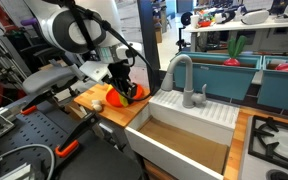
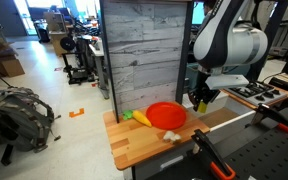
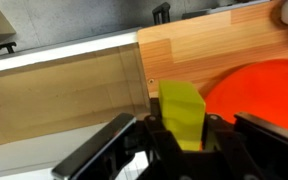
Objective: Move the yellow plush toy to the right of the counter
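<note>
The yellow block comes down next onto the bare part of the wooden counter below, between the red plate and the sink, and my gripper releases it.
My gripper point(image 3: 184, 140) is shut on the yellow block point(image 3: 181, 110), a small bright yellow piece held upright between the fingers. It hangs just above the wooden counter point(image 3: 214, 45), at the edge of the red plate point(image 3: 264, 95) and close to the sink wall. In both exterior views the gripper point(image 1: 122, 84) point(image 2: 201, 100) hovers over the counter point(image 1: 109, 110) point(image 2: 134, 145) beside the red plate point(image 1: 136, 93) point(image 2: 166, 115). The block itself sticks out below the fingers there.
A white sink unit point(image 1: 199, 108) with a grey tap point(image 1: 184, 75) adjoins the counter. An orange-yellow toy point(image 2: 139, 118) and a cream-white lump point(image 2: 171, 135) lie on the counter near the plate. A tall grey panel point(image 2: 144, 50) stands behind it.
</note>
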